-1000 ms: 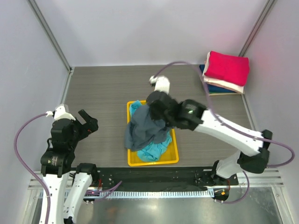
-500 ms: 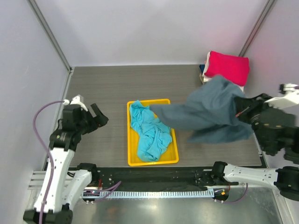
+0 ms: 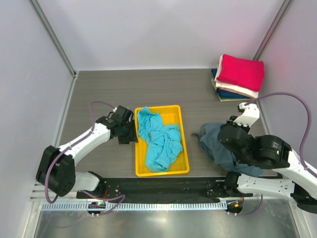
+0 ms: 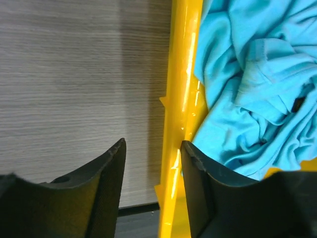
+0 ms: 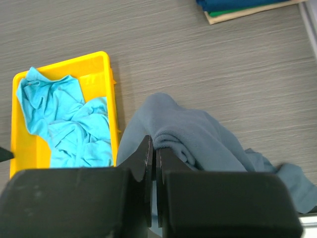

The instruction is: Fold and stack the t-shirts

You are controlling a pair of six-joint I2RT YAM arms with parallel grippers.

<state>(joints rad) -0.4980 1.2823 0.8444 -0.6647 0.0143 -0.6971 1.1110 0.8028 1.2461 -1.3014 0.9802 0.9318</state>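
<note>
The grey-blue t-shirt is crumpled, so I will raise my right gripper, swing it left in the top view and release the t-shirt while still high above the tabletop.
The slate grey-blue t-shirt hangs crumpled over the table right of the yellow bin. My right gripper is shut on a bunched fold of that t-shirt. A bright teal t-shirt lies rumpled inside the bin. My left gripper straddles the bin's left wall. Its inner finger rests against the wall next to the teal t-shirt, while the outer finger stands off over the table, so the jaws are open. Folded crimson, cream and navy t-shirts are stacked at the far right.
The bin sits mid-table near the front edge. Grey side walls and metal posts close in the table on the left and right. A black rail runs along the near edge between the arm bases.
My right arm swung the grey-blue t-shirt out of the bin to the right. My left arm reached to the bin's left wall, and its jaws narrowed.
</note>
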